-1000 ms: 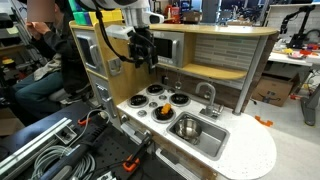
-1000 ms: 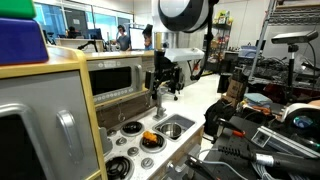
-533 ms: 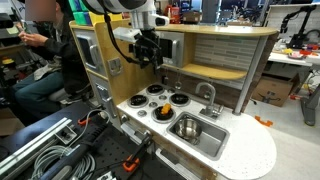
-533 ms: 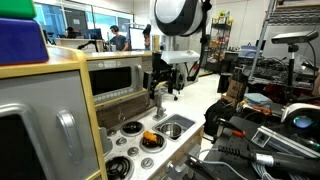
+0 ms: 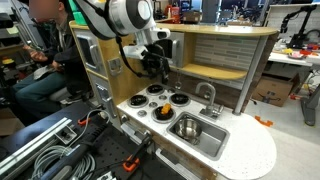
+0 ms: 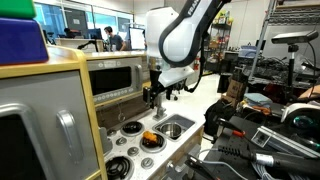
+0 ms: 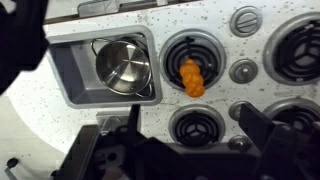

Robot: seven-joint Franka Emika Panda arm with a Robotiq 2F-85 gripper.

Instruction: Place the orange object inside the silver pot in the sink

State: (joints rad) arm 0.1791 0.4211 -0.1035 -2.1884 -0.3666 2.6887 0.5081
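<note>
The orange object (image 5: 167,107) (image 7: 192,78) is on the burner well below, so my gripper next needs to lower its open fingers past both lumpy sides and close them.
The orange object (image 7: 190,75) is a small lumpy piece lying on a black stove burner, right beside the sink (image 7: 65,75). It shows in both exterior views (image 5: 163,112) (image 6: 150,138). The silver pot (image 7: 123,65) stands inside the sink, shiny and empty, and also shows in an exterior view (image 5: 187,127). My gripper (image 7: 190,150) is open and empty. It hangs well above the stove burners (image 5: 150,65) (image 6: 155,92), pointing down, with its dark fingers framing a burner in the wrist view.
The white countertop (image 5: 250,150) carries several black burners (image 5: 178,98) and knobs. A silver faucet (image 5: 208,95) stands behind the sink. A wooden back wall and shelf (image 5: 215,50) rise behind the stove. An elongated orange thing (image 5: 263,121) lies off the counter.
The arm has swung down and forward, bringing the open gripper lower toward the stove. The orange object and the pot have not moved.
</note>
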